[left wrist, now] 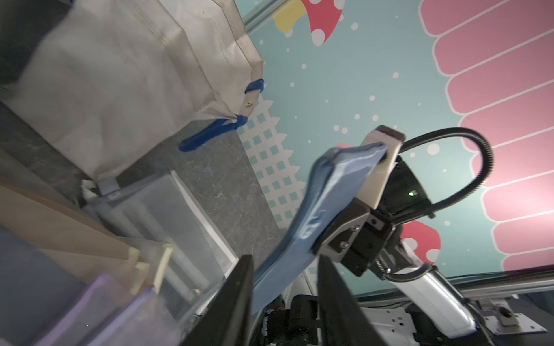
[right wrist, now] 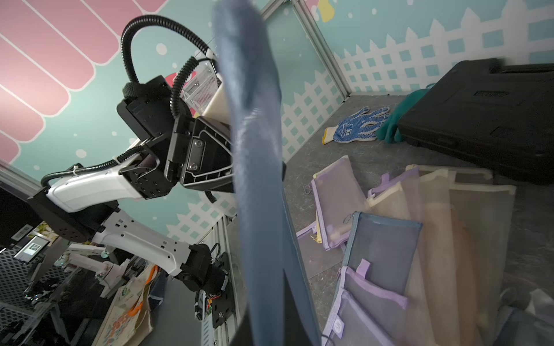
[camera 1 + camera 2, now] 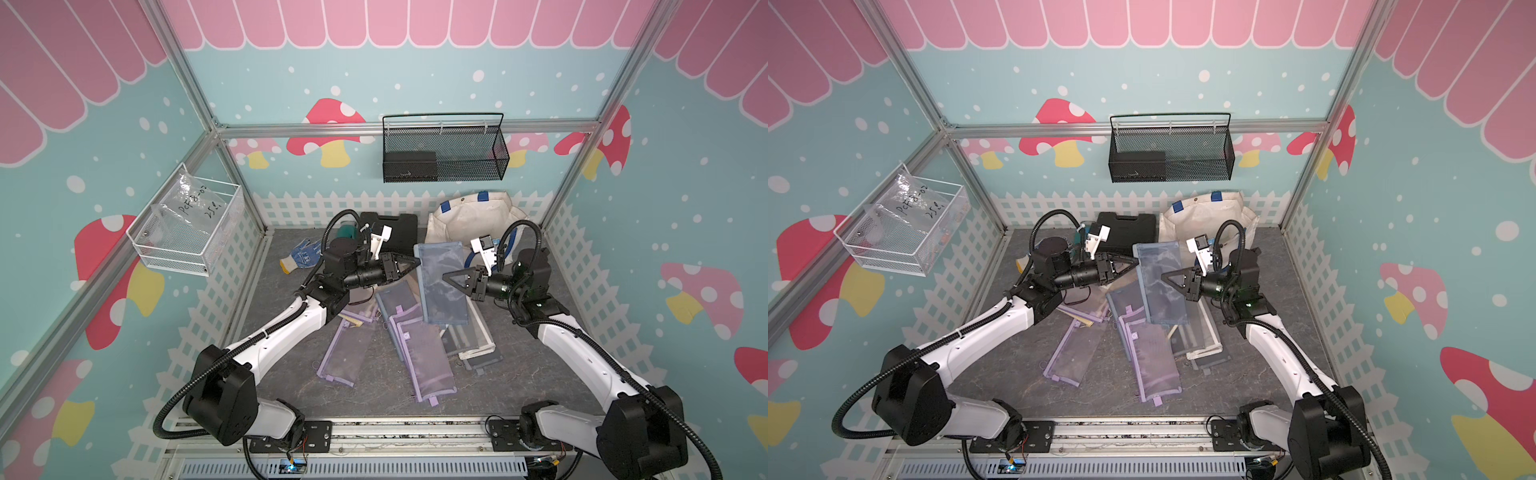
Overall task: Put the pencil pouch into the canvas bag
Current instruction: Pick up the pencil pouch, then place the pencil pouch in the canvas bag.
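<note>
Next I will swing my right gripper outward over the canvas bag's opening, which lies outward of it, to release the pouch, as my left gripper's fingers stand apart.
A blue mesh pencil pouch hangs upright above the floor between my two grippers in both top views. My right gripper is shut on its right edge; in the right wrist view the pouch runs straight out from the closed jaws. My left gripper is at the pouch's upper left corner. In the left wrist view its jaws stand apart, with the pouch edge lying loose between them. The cream canvas bag with blue handles stands at the back, just behind the pouch, also in the left wrist view.
Several purple, blue and beige mesh pouches lie spread on the floor below the arms. A black hard case and a blue dotted glove lie at the back left. A black mesh basket hangs on the back wall, a white wire basket on the left wall.
</note>
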Tool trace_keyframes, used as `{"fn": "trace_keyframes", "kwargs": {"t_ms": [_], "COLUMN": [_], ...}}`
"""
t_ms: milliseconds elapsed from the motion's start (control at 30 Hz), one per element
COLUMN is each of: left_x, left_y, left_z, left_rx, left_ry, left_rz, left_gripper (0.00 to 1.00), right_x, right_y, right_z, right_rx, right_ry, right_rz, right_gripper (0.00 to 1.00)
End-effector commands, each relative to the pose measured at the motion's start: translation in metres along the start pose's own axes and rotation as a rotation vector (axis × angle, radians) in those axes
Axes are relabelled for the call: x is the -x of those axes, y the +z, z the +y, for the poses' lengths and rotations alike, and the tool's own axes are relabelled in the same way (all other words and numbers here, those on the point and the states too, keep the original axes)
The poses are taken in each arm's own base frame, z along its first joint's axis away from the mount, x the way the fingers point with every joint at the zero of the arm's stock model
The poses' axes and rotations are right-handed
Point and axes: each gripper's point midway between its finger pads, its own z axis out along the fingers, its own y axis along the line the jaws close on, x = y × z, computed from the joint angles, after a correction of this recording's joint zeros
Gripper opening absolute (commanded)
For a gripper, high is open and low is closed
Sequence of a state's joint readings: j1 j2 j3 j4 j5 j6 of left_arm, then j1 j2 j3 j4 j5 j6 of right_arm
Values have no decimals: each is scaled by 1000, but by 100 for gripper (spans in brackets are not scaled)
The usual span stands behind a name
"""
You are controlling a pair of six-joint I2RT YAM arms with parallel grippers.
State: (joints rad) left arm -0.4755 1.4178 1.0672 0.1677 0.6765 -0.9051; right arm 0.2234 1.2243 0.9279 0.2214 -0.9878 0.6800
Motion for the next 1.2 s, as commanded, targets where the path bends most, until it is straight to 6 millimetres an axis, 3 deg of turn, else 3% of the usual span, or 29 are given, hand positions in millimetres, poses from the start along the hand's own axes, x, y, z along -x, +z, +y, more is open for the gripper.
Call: {"fn": "trace_keyframes", "kwargs": {"t_ms": [0,67,233,500,700,1167], "left_x": [11,9,2,-5,-6,-17], "left_y": [-19,-31,-58,-76,-85,-106], "left_z": [13,27,36,34,29,26], "left_rx": [139,241,368,417,432,466], "left_ry": [36,57,118,167,198,236], "left_rz": [-68,-80,-105,-99,-105,-107], "left_gripper": [70,78,78,78,78,78], "right_x": [33,56,86,134,131,140], "right_y": [-2,-10,-45,-68,-91,-112], "right_z": [-13,-26,-64,-84,-109,-166], "right_rx": [-121,-206,-381,-461,-520,-574], "right_ry": [-2,36,256,420,596,732], "right_rz": [-65,-128,-319,-588,-777,-959], "right_gripper": [0,0,0,0,0,0]}}
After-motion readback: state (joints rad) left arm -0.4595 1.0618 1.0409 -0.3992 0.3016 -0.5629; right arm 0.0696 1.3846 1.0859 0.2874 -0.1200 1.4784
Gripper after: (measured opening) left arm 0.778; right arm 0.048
